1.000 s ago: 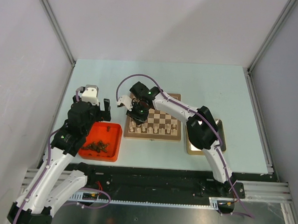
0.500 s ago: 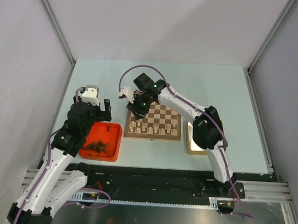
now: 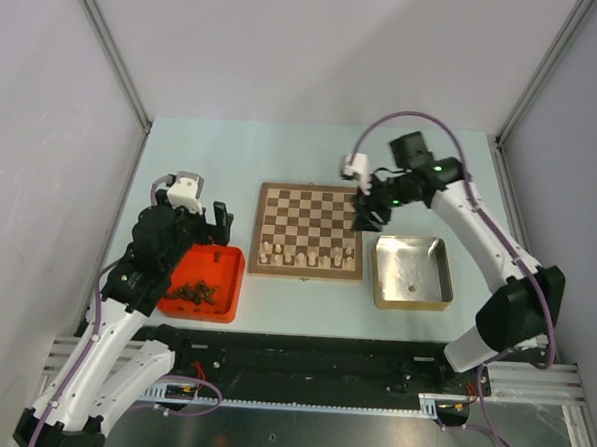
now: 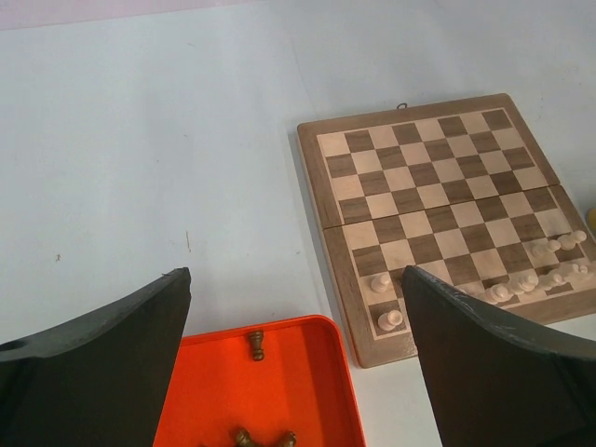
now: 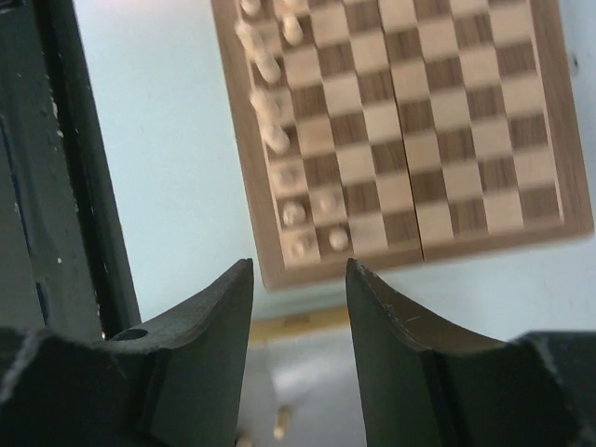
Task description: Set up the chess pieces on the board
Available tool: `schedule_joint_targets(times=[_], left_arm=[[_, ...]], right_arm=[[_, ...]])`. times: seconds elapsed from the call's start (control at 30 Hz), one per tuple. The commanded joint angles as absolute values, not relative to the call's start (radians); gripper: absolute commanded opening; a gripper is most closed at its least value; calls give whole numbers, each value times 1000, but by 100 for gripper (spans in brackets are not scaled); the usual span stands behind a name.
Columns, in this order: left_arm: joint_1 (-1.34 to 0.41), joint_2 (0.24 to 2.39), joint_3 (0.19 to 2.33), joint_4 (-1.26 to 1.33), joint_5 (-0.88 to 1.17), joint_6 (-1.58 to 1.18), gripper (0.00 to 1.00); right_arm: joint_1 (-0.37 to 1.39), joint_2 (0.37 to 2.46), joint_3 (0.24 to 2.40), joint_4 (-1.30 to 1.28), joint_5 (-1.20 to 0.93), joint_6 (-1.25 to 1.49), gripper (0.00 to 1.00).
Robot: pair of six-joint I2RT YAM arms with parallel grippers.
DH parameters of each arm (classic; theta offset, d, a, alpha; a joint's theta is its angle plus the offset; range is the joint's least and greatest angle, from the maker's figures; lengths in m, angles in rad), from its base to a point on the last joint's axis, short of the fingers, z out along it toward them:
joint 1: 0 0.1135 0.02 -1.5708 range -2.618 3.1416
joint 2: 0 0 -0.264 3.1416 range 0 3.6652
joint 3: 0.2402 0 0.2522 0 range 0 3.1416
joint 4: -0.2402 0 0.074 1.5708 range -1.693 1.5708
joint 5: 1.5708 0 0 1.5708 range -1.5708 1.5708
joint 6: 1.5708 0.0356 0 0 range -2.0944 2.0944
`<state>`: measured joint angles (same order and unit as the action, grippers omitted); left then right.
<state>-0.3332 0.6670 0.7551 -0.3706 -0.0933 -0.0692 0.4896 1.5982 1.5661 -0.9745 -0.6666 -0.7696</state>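
My right gripper should next move back from the board, go over the gold tin, and then go down onto the pale piece on the tin's bottom.
The board lies mid-table. Several pale chess pieces stand along its near two rows; the other squares are bare. My right gripper is open and empty, raised over the board's right edge beside the gold tin. In the right wrist view its jaws stand apart above the board's rim and the tin. My left gripper is open and empty above the far end of the red tray. The left wrist view shows the board ahead.
The red tray holds several dark brown pieces; one lies apart near its far rim. A pale piece lies in the gold tin, also seen in the right wrist view. Walls enclose the table on three sides.
My right gripper has lifted off the board's near left corner and swung right to the board's right edge by the tin. The left arm has barely moved.
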Motion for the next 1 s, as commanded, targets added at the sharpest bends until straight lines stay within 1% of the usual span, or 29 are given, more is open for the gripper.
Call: schedule_joint_targets(times=[0.0, 0.03, 0.1, 0.13, 0.27, 0.3, 0.33, 0.57, 0.97], left_arm=[[-325, 652, 744, -324, -45, -35, 100], [-325, 656, 744, -322, -43, -34, 100], [-325, 664, 742, -321, -38, -32, 100], [-325, 672, 741, -322, -35, -34, 100], [-325, 684, 742, -322, -29, -28, 100], [-325, 684, 742, -322, -29, -26, 100], [-325, 683, 741, -321, -29, -28, 100], [-325, 676, 739, -322, -28, -25, 100], [-325, 673, 738, -322, -21, -23, 100]], right_arm=[[303, 1493, 1427, -1057, -758, -873, 49], [220, 1486, 1407, -1071, -758, -877, 49], [151, 1480, 1350, -1109, -749, -893, 50], [85, 1479, 1329, -1112, -739, -891, 50], [8, 1445, 1201, -1069, -651, -855, 50], [-18, 1431, 1177, -1033, -602, -842, 50], [-21, 1407, 1125, -1014, -579, -828, 50], [-21, 1361, 994, -937, -465, -755, 50], [92, 1379, 899, -848, -354, -689, 47]])
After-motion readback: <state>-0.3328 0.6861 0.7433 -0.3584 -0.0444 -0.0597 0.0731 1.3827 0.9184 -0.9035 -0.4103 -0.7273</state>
